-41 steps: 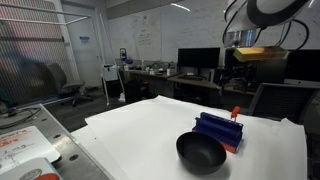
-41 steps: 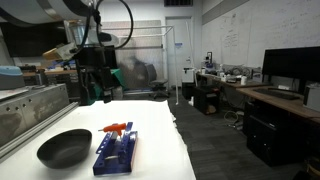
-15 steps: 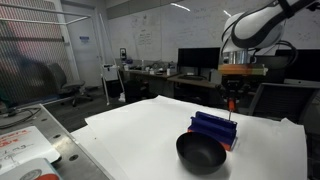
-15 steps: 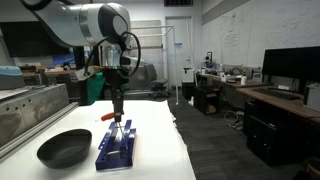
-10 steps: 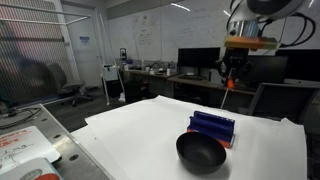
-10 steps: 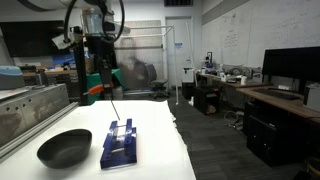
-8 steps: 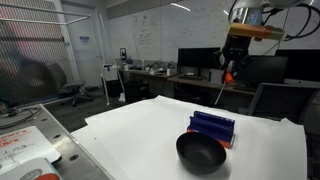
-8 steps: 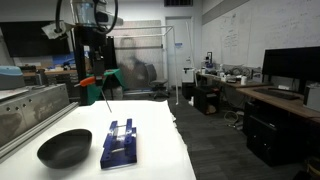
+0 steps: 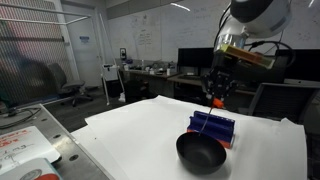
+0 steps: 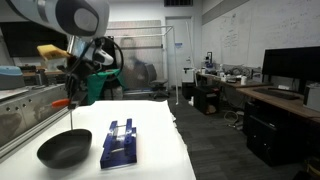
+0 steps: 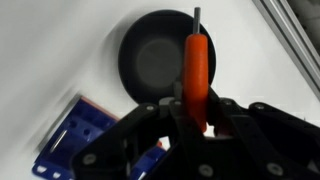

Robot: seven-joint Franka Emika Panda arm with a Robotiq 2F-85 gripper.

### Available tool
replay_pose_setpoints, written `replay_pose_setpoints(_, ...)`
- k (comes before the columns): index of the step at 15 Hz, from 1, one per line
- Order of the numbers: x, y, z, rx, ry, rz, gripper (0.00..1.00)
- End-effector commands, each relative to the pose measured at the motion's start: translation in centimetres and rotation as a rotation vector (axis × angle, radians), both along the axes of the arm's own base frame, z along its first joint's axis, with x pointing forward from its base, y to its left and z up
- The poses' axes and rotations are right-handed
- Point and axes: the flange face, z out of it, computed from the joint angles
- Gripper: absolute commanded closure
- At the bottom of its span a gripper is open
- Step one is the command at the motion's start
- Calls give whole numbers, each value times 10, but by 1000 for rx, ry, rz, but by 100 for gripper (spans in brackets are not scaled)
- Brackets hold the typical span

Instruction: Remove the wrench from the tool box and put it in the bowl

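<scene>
The gripper moves down toward the black bowl's open inside below it next and releases the screwdriver [image 9: 217, 102] there, since the screwdriver's stem still hangs above the bowl's rim.
My gripper [image 9: 218, 92] [image 10: 72, 92] is shut on the wrench [image 9: 217, 102] [image 10: 63, 102], a slim orange-red tool with a thin dark shaft that points down. In the wrist view the wrench [image 11: 197, 70] sticks out from between the closed jaws of the gripper [image 11: 197, 115], right over the black bowl [image 11: 155, 58]. The bowl [image 9: 201, 153] [image 10: 63, 150] sits on the white table beside the dark blue tool box [image 9: 213, 128] [image 10: 119, 144] [image 11: 68, 142]. In an exterior view the shaft tip hangs a little above the bowl's rim.
A white sheet covers the table [image 9: 140, 135]. A metal-edged bench [image 10: 22, 112] runs along one side. Desks with monitors [image 9: 195, 60] and chairs stand beyond the table's far edge.
The arm has carried the wrench up off the tool box, swung it sideways and brought it down over the bowl. The tool box and bowl stay where they were.
</scene>
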Motion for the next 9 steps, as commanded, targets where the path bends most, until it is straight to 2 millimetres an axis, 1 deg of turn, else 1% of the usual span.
replay_pose_setpoints(1,12,32,-58,84,78,147,94)
replay_pose_setpoints(3,13,41,-88,98,132,191,94)
replay_pose_setpoints(4,14,43,-100,93,148,205,94)
replay_pose_setpoints(5,15,45,-110,90,162,216,93)
replay_pose_setpoints(6,18,46,-115,91,166,222,91)
replay_pose_setpoints(7,21,46,-114,95,168,228,82)
replay_pose_setpoints(8,23,45,-112,93,168,232,54)
replay_pose_setpoints(9,24,46,-111,92,165,233,53)
